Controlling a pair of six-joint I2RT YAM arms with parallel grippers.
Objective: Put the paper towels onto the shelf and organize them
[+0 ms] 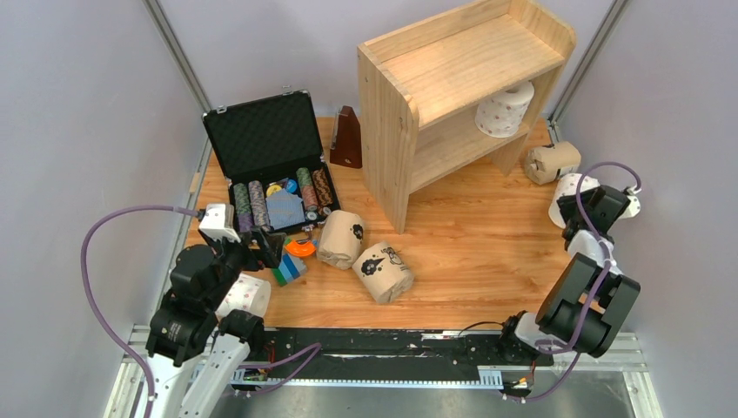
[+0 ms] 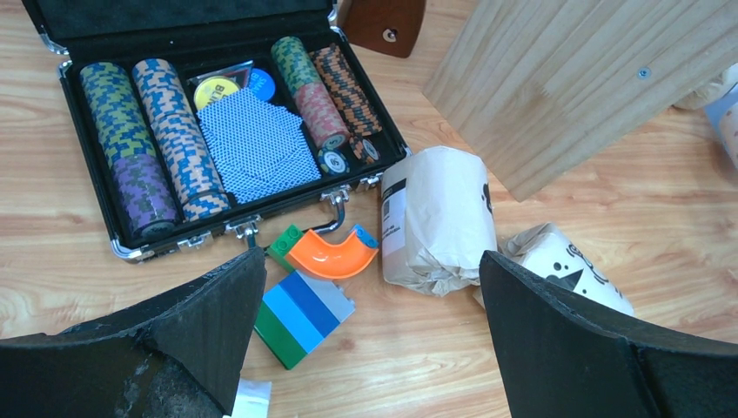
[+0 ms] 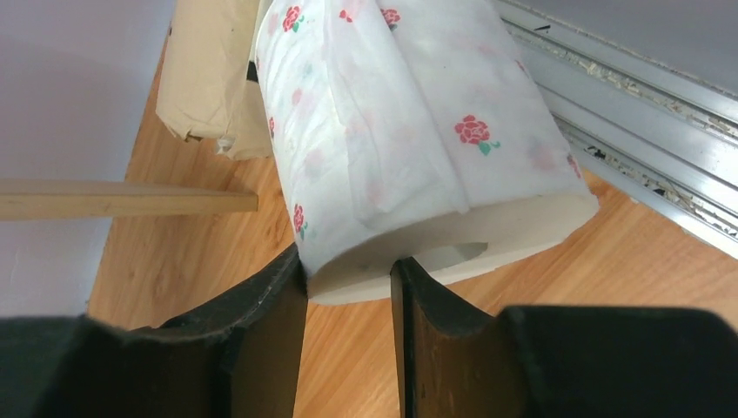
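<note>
My right gripper will swing to the left in the top view next and turn the flowered roll upright, because the roll lies sideways. Then it will release the roll on the bare tabletop.
The pine shelf (image 1: 387, 131) stands at the back right, with one white roll (image 1: 503, 109) on its lower tier. My right gripper (image 1: 581, 209) is shut on the wall of a white flowered roll (image 3: 409, 113), one finger in its core and one outside, just right of the shelf. A tan roll (image 1: 553, 161) lies behind it. Two tan rolls (image 1: 341, 237) (image 1: 383, 272) lie mid-table. Another white roll (image 1: 246, 296) sits beside my left arm. My left gripper (image 2: 370, 296) is open and empty, well above the table, with the nearer tan roll (image 2: 435, 218) ahead of it.
An open black case (image 1: 261, 139) of poker chips and cards lies at the back left. A brown wooden metronome (image 1: 347, 139) stands beside the shelf. Stacked toy blocks (image 2: 300, 313) and an orange curved piece (image 2: 331, 254) lie in front of the case. An aluminium rail (image 3: 627, 96) borders the table on the right.
</note>
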